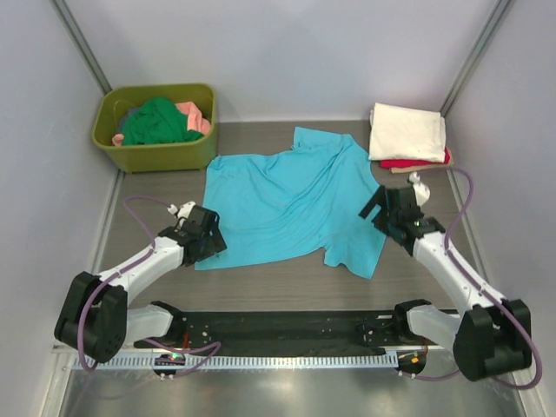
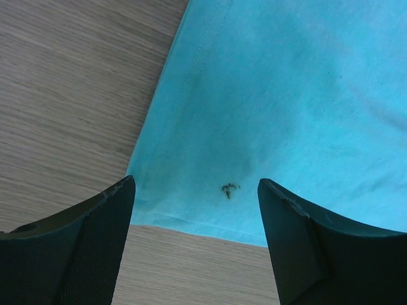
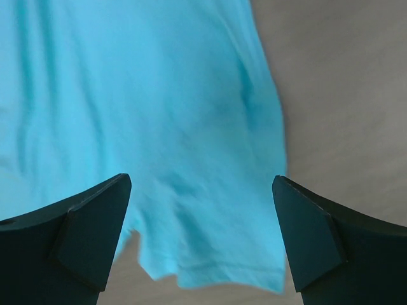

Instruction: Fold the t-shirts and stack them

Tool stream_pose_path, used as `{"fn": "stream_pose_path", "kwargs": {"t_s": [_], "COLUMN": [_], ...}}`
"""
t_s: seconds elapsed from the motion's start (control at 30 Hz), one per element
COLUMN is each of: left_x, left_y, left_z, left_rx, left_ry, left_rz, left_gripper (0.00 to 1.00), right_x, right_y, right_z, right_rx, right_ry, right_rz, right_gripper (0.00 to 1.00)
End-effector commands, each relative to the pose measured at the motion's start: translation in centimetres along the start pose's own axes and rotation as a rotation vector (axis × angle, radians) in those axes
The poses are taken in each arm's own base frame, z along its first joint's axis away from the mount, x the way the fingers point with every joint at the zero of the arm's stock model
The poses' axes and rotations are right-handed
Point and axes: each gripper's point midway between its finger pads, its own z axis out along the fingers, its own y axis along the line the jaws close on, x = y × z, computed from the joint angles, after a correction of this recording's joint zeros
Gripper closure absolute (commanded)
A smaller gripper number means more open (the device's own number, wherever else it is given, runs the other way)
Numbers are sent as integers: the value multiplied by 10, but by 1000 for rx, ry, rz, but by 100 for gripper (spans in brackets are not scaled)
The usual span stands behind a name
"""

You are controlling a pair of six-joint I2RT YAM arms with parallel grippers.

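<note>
The robot's right gripper next needs to go back and down to close on the sleeve's outer hem corner [image 1: 371,274] [image 3: 277,283], because that corner is nearer the robot's base than the gripper's open fingers.
The turquoise-blue t-shirt [image 1: 291,201] lies spread and rumpled on the table's middle. My left gripper [image 1: 211,238] is open and empty over the shirt's near-left corner; the left wrist view shows that corner [image 2: 267,114] with a small dark mark between the fingers. My right gripper [image 1: 380,210] is open and empty above the shirt's right sleeve [image 3: 191,146], whose hem shows in the right wrist view. A cream-white shirt [image 1: 407,132] lies folded on a red one [image 1: 419,162] at the back right. Dark green [image 1: 156,122] and salmon-pink [image 1: 198,117] shirts fill the tub.
The olive-green plastic tub [image 1: 155,155] stands at the back left. White walls close in the table on three sides. A black rail [image 1: 278,330] runs along the near edge between the arm bases. Bare wood-grain table [image 1: 287,282] shows in front of the shirt.
</note>
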Motion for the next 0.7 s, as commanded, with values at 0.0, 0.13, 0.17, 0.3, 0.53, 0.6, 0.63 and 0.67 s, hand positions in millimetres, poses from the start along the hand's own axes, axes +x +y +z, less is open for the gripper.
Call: {"fn": "stream_pose_path", "kwargs": {"t_s": [0.0, 0.13, 0.17, 0.3, 0.53, 0.6, 0.63, 0.67], "left_x": [-8, -9, -10, -13, -8, -13, -13, -14], "left_y": [-14, -12, -13, -16, -3, 1, 4, 4], "left_z": [1, 0, -1, -6, -11, -14, -17, -18], "left_rx": [81, 84, 90, 110, 83, 75, 78, 82], "left_ry": [-50, -67, -75, -83, -92, -119, -126, -129], "left_rz": [-69, -81, -86, -99, -140, -148, -152, -157], "left_gripper": [21, 22, 22, 23, 24, 23, 23, 23], "right_x": [52, 87, 90, 119, 158, 156, 156, 156], "right_y": [-20, -35, -39, -53, -64, -65, -64, -64], "right_z": [-8, -26, -27, -30, -25, -25, -25, -25], "right_rx": [-33, -59, -51, 1, 6, 4, 5, 4], "right_ry": [84, 156, 160, 267, 367, 360, 362, 363], "right_rz": [199, 288, 281, 238, 223, 211, 208, 202], "right_gripper": [0, 1, 1, 1, 10, 10, 13, 15]}}
